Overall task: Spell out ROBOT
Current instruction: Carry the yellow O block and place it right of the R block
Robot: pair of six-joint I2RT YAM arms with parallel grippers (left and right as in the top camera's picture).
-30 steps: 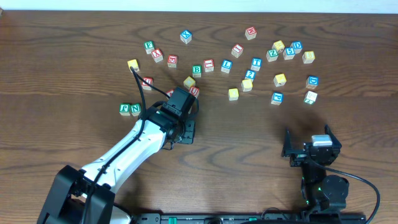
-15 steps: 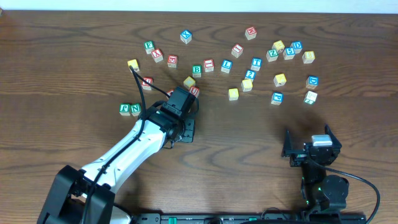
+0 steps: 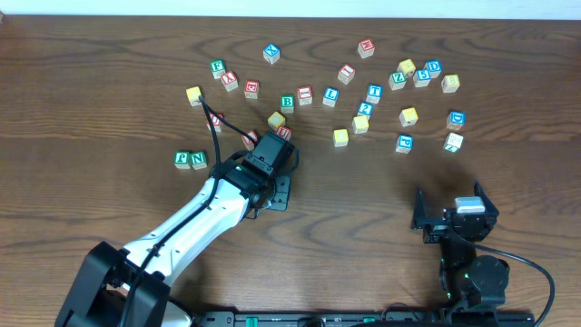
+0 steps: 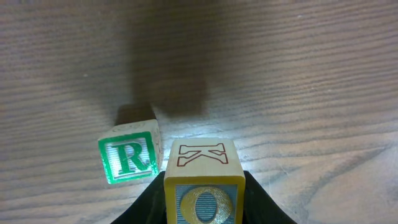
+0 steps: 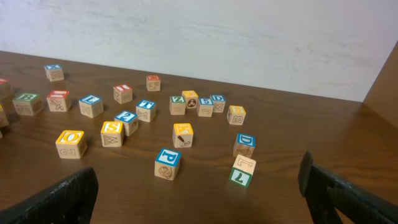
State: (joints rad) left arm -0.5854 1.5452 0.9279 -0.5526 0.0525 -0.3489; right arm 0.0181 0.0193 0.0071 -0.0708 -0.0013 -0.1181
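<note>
I will lower my left gripper to the tabletop beside the green R block and let go of the O there, because the wooden block (image 4: 203,180) is still above the table.
My left gripper (image 4: 203,211) is shut on a wooden block (image 4: 203,180) with a gold O on blue facing the camera and a red K on top. It holds the block just right of a green R block (image 4: 127,160) standing on the table. In the overhead view the left gripper (image 3: 277,188) is left of centre; the R block is hidden under it. My right gripper (image 5: 199,199) is open and empty, high over the table at the front right (image 3: 451,216). A green B block (image 3: 287,102) and a blue T block (image 3: 374,92) lie among the scattered blocks.
Many letter blocks are scattered across the far half of the table. Green F (image 3: 182,159) and N (image 3: 198,160) blocks sit left of my left arm. A blue P block (image 5: 166,163) and a green T block (image 5: 241,172) lie nearest my right gripper.
My left gripper has moved a little to the right and toward the front with the O block in it. The right arm has not moved.
</note>
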